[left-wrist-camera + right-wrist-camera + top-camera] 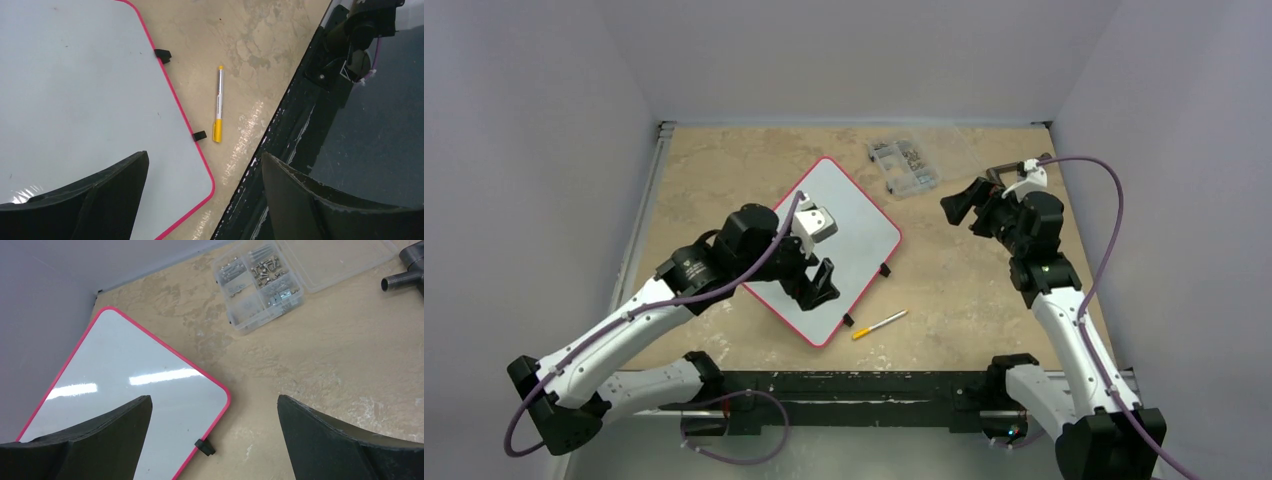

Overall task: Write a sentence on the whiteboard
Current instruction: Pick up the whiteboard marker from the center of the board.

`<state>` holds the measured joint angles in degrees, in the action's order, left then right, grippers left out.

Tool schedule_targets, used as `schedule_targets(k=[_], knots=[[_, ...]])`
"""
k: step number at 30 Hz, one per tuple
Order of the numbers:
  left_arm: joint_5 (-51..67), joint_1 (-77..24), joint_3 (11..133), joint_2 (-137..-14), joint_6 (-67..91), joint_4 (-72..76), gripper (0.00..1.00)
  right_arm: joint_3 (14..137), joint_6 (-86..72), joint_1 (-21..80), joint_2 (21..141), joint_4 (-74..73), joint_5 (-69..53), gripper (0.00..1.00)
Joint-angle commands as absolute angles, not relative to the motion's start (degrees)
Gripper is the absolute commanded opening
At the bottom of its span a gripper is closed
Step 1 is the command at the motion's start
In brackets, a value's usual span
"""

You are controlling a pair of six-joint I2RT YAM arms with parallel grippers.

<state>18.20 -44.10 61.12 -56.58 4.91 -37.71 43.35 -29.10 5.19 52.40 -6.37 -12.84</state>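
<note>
The left gripper will next move to its right in the top view and down to the marker, onto the marker's body (pixel 876 327) (pixel 219 111) beside the cap.
The whiteboard (pixel 856 222) lies tilted on the table, with a red rim and black tabs on its right edge. Its surface is blank; no sentence shows on it. It also shows in the left wrist view (pixel 75 75) and the right wrist view (pixel 125 360). A yellow-capped marker (pixel 879 324) lies on the table just right of the board's near corner, also in the left wrist view (pixel 218 102). My left gripper (pixel 819 282) is open and empty above the board's near part (pixel 204 155). My right gripper (pixel 957 206) is open and empty, right of the board (pixel 214 399).
A clear plastic parts box (pixel 904 165) with screws sits behind the board, also in the right wrist view (pixel 260 285). A dark metal fitting (pixel 406 270) lies at the far right. The black base rail (pixel 854 390) runs along the near edge.
</note>
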Motion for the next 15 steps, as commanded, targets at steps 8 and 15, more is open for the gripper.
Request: schedule_targets(k=[8,15], knots=[[8.4,-58.2,59.2,-64.0,8.4,-27.4,0.82,47.7,-29.1,5.2,51.0,-16.5,-4.5,0.99],[7.0,-64.7,62.2,-73.0,2.3,-27.0,0.77,47.5,-27.9,5.2,47.8,-20.0,-0.6,0.99]])
